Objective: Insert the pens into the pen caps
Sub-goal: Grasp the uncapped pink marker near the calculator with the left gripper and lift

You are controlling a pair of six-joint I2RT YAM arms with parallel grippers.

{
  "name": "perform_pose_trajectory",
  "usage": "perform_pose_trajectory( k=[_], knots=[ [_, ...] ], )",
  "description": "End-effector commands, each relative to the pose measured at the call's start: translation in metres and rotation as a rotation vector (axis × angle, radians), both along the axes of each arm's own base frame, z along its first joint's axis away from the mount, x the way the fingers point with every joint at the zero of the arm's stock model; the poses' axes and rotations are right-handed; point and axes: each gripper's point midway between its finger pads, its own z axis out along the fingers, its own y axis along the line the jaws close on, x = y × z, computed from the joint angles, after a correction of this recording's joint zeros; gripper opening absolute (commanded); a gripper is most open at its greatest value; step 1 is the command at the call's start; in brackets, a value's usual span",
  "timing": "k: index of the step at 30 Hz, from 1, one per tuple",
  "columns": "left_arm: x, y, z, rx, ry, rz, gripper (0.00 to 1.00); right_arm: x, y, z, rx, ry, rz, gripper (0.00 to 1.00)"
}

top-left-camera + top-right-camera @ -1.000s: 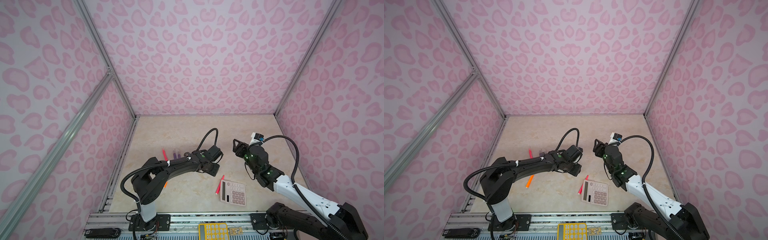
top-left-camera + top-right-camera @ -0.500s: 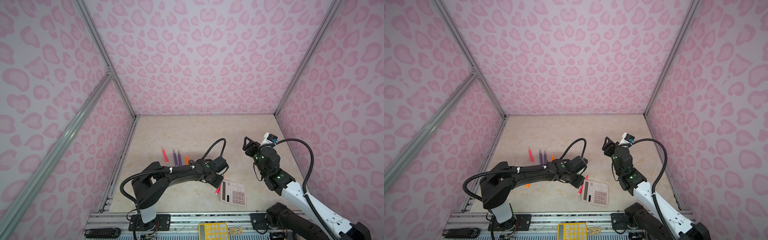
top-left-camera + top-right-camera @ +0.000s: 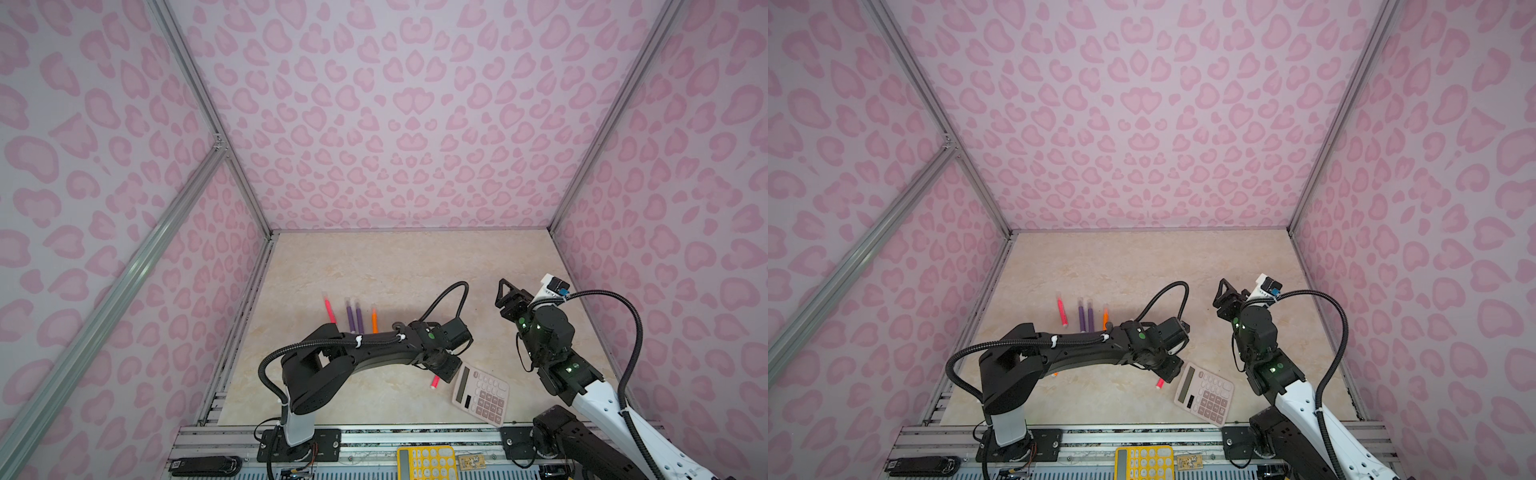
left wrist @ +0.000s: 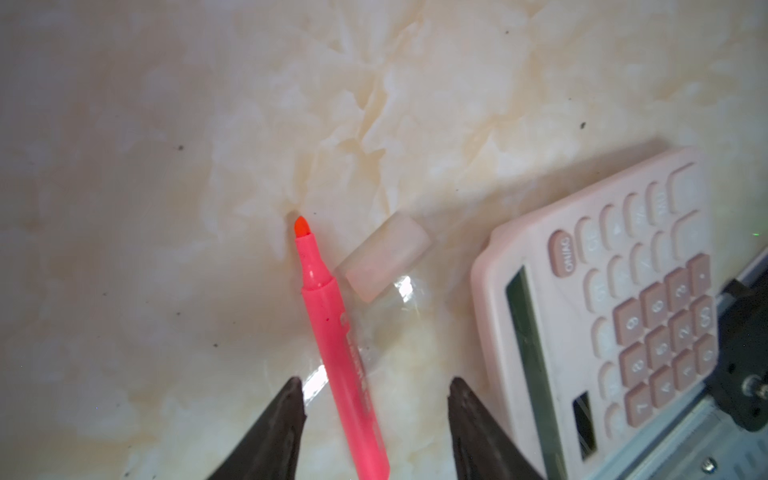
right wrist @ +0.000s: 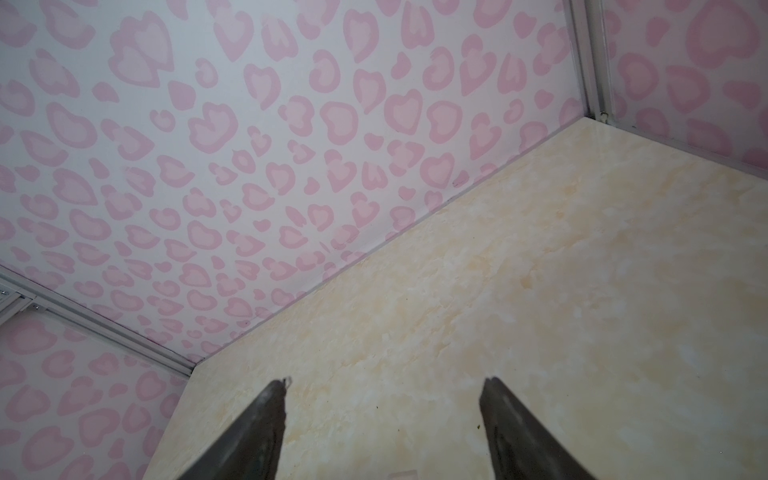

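My left gripper needs to move down onto the body of the pink-red pen and close there, since the pen's body is still below its open fingers, not yet between them.
An uncapped pink-red pen (image 4: 336,345) lies on the beige table, its tip (image 4: 300,226) pointing away from me. My left gripper (image 4: 376,380) is open and still higher than its barrel, which isn't between the fingers yet. A clear pen cap (image 4: 384,255) with a frosted end lies right beside the pen. In both top views the left gripper (image 3: 446,368) is low by the pink calculator, and the pen's end (image 3: 434,381) sticks out. A pink pen (image 3: 329,309), two purple pens (image 3: 350,314) and an orange pen (image 3: 375,322) lie in a row. My right gripper (image 5: 387,380) is open, empty and raised.
A pink calculator (image 3: 482,392) lies just right of the left gripper, close to the table's front edge. A yellow calculator (image 3: 424,463) sits on the front rail. The right gripper (image 3: 505,291) faces the back wall. Pink patterned walls enclose the table on three sides.
The left arm shifted a little toward the front, near the pen beside the calculator, uncovering the row. The right arm drew back to the right.
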Motion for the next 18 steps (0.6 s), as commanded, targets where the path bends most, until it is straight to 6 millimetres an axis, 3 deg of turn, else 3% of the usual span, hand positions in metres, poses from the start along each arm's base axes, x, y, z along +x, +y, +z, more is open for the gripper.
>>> perform_pose_trajectory(
  k=[1, 8, 14, 18],
  knots=[
    [0.01, 0.022, -0.009, 0.097, -0.057, 0.054, 0.58, 0.001, 0.003, 0.0, 0.002, -0.002, 0.012, 0.75],
    [0.011, 0.021, -0.025, 0.132, -0.044, 0.043, 0.56, 0.003, 0.005, -0.001, 0.006, 0.002, 0.021, 0.75],
    [0.012, 0.02, -0.037, 0.125, 0.003, 0.044, 0.48, 0.004, 0.006, -0.005, -0.002, 0.017, 0.025, 0.75],
    [0.017, 0.023, -0.04, 0.114, 0.023, 0.062, 0.32, 0.007, 0.011, -0.009, -0.005, 0.041, 0.041, 0.75]
  ],
)
